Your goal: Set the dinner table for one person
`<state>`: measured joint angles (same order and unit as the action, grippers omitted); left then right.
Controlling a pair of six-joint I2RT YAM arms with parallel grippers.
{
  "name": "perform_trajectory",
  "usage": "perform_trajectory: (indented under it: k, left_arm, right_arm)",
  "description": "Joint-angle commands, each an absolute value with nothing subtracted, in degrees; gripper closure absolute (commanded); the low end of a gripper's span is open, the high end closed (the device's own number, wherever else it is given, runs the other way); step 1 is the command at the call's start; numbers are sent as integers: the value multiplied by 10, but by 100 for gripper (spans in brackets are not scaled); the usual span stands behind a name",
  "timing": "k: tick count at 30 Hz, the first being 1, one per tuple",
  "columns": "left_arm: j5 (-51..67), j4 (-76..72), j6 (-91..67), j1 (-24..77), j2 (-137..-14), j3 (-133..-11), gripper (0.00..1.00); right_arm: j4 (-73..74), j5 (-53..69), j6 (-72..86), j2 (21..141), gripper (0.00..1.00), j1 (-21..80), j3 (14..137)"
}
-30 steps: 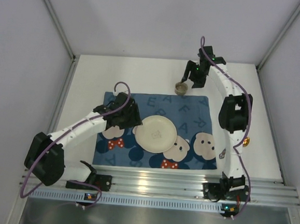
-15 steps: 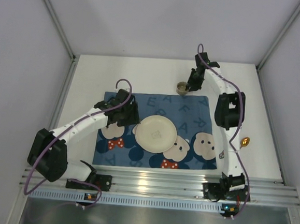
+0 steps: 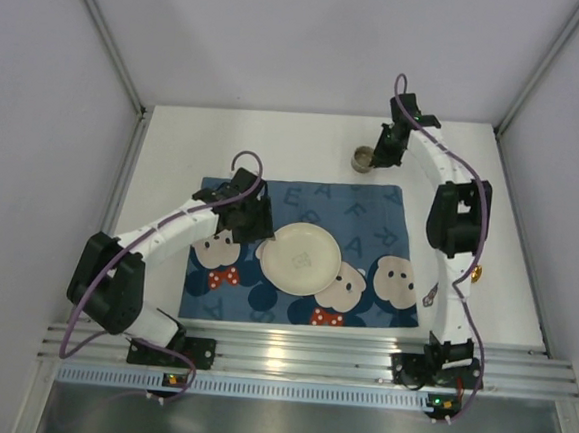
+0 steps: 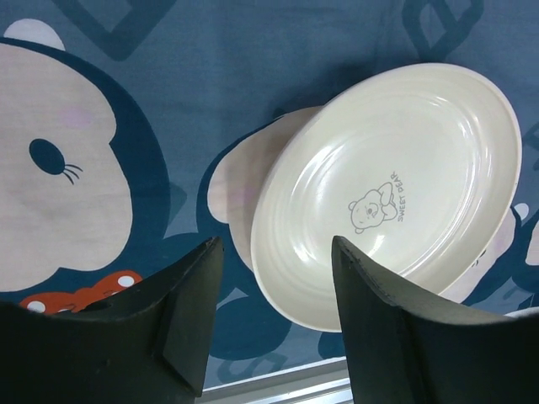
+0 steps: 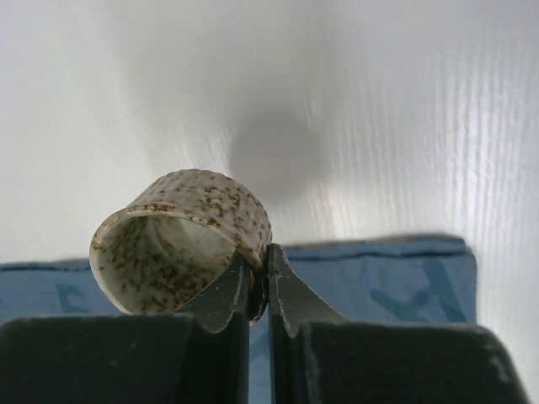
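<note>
The cup hangs off the mat, so my right gripper should bring it back and down over the placemat's bare far corner (image 3: 374,206) beyond the plate to release it.
My right gripper (image 5: 259,282) (image 3: 378,159) is shut on the rim of a small brown-speckled cup (image 5: 181,236) (image 3: 362,159), one finger inside it and one outside. The cup hangs lifted and tilted over the white dinner table (image 3: 305,143), just beyond the far edge of the blue placemat (image 3: 370,218). A cream plate (image 4: 396,181) (image 3: 300,259) with a small bear print rests in the middle of the mat. My left gripper (image 4: 274,303) (image 3: 252,217) stands open just left of the plate's edge, with nothing between its fingers.
The placemat (image 4: 126,101), printed with cartoon mouse faces and letters, covers the near half of the table. A small orange and gold thing (image 3: 476,275) lies by the right arm. Grey walls close in the table on three sides; an aluminium rail (image 3: 299,353) runs along the near edge.
The right gripper has shut on the cup's rim and lifted it a little farther back and to the right. The left arm has crept closer to the plate, its gripper still open.
</note>
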<state>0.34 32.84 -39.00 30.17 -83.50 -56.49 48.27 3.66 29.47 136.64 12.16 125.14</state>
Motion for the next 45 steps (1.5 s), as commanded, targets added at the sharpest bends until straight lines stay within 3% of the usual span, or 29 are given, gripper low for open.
perform_trajectory:
  k: [1,5,10,25,27,29,32,38,45]
  left_arm:
    - [12,324,-388,301,-851,-604,41]
    - [19,315,-402,302,-867,-615,41]
    - [22,306,-414,306,-867,-616,42]
    - [-17,326,-432,319,-792,-570,43]
    - [-18,328,-432,319,-785,-565,43]
    - [-17,328,-431,319,-786,-562,43]
    - [-13,328,-426,319,-795,-571,43]
    - [-4,330,-402,320,-825,-610,43]
    - [18,315,-366,321,-868,-642,43]
  right_arm:
    - [453,34,274,1211,100,114,1171]
    - [415,33,270,1091,100,113,1002]
    - [383,47,266,1046,100,114,856]
    - [371,36,248,1104,100,113,859]
    - [371,40,248,1108,82,113,854]
    - [372,37,251,1106,51,113,851]
    - [376,33,254,1084,38,111,840]
    - [404,40,263,960,32,48,788]
    - [486,3,271,796,28,-106,659]
